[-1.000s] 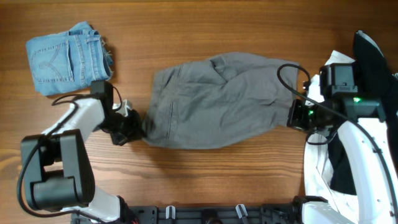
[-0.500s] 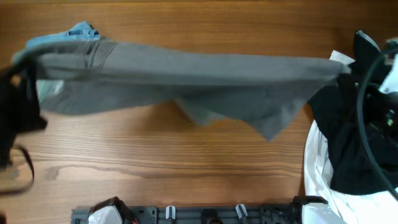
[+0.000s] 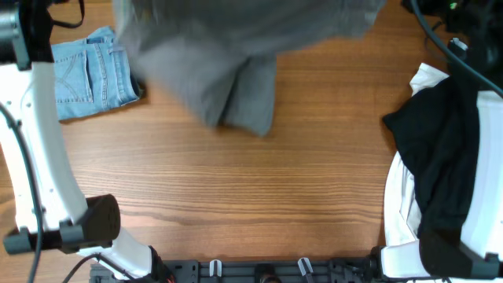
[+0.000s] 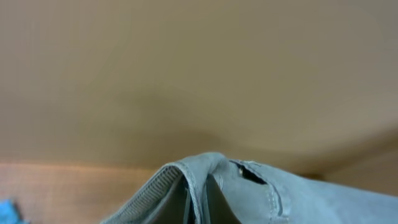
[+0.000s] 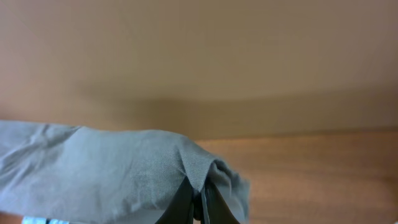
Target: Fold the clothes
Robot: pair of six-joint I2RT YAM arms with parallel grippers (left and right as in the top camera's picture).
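Note:
The grey shorts need to go onto the table (image 3: 343, 145) beside the black garment. My right gripper should move down and back first, then open there.
The grey shorts (image 3: 236, 55) hang in the air, stretched between both arms near the top of the overhead view, blurred, one leg dangling. In the left wrist view the waistband (image 4: 205, 186) is pinched at the bottom edge; my left gripper's dark fingertips show, shut on the cloth. In the right wrist view my right gripper (image 5: 199, 202) is shut on a fold of the grey shorts (image 5: 112, 168). Folded light-blue denim shorts (image 3: 86, 71) lie at the far left. Black (image 3: 440, 141) and white (image 3: 401, 204) garments lie at the right.
The wooden table (image 3: 251, 196) spreads below the lifted shorts. The left arm's white link (image 3: 39, 157) runs down the left side. The right arm (image 3: 479, 204) stands over the garment pile at the right edge.
Both arms have lifted the grey shorts off the table, pulled them taut, then carried them higher and toward the far edge. The grippers have left the overhead view.

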